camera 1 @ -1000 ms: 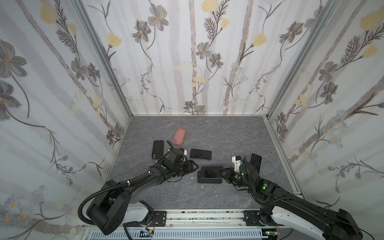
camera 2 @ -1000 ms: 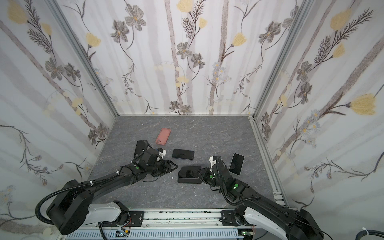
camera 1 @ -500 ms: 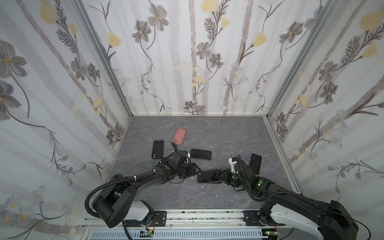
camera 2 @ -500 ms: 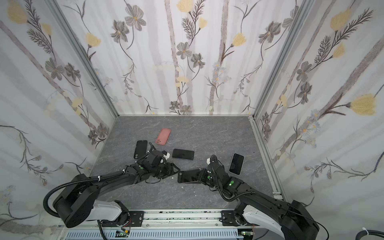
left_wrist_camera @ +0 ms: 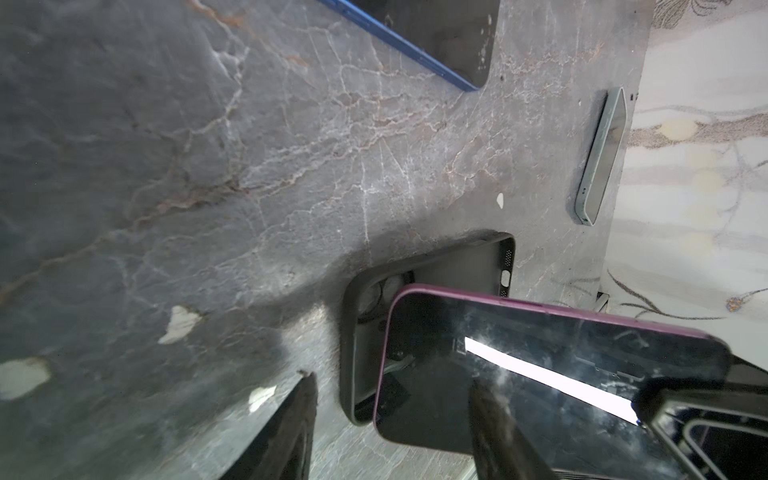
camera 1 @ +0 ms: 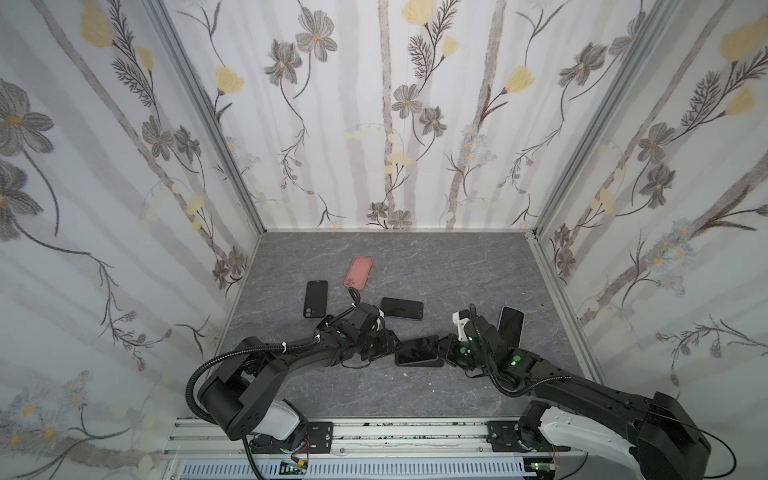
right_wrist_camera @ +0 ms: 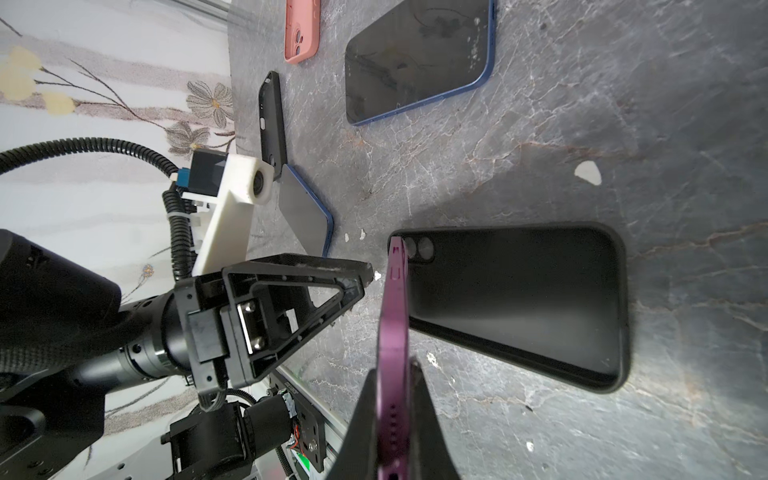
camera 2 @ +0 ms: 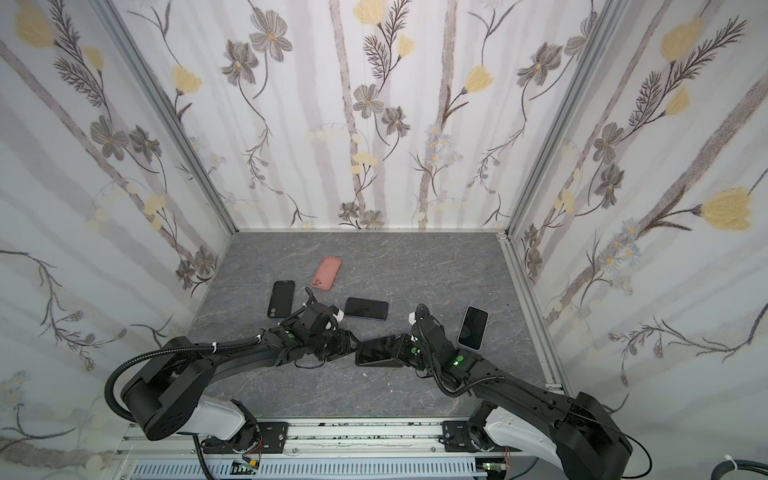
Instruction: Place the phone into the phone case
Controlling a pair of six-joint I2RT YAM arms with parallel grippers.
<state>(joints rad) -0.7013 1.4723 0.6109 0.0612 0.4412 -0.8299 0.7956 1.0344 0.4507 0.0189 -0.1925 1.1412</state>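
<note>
I will lower the phone's raised end with my right gripper into the open black phone case [camera 1: 419, 362] [right_wrist_camera: 519, 299] next and let it go. The case's hollow is below my gripper.
A purple phone [right_wrist_camera: 392, 324] is tilted over the open black phone case [right_wrist_camera: 519, 299], which lies flat on the grey table. My right gripper [right_wrist_camera: 392, 374] is shut on the phone's right end. In both top views the phone [camera 1: 417, 347] [camera 2: 378, 347] covers most of the case [camera 1: 419, 362] [camera 2: 380, 363], with the right gripper [camera 1: 446, 351] [camera 2: 401, 351] at its right end. My left gripper [camera 1: 390, 347] [camera 2: 351, 345] is open at the phone's left end. In the left wrist view the left gripper [left_wrist_camera: 390, 378] has one finger over the phone's screen [left_wrist_camera: 540, 365] and the other beside the case's rim [left_wrist_camera: 349, 332].
Behind lie a pink case [camera 1: 358, 272], a black case [camera 1: 316, 298] and a dark blue-edged phone [camera 1: 402, 308]. Another phone [camera 1: 511, 326] lies right of the right arm. Floral walls enclose the table on three sides; a rail runs along its front edge.
The right gripper has brought the phone down, tilted, over the case. The left gripper has moved right to the phone's left end, its jaws a little narrower.
</note>
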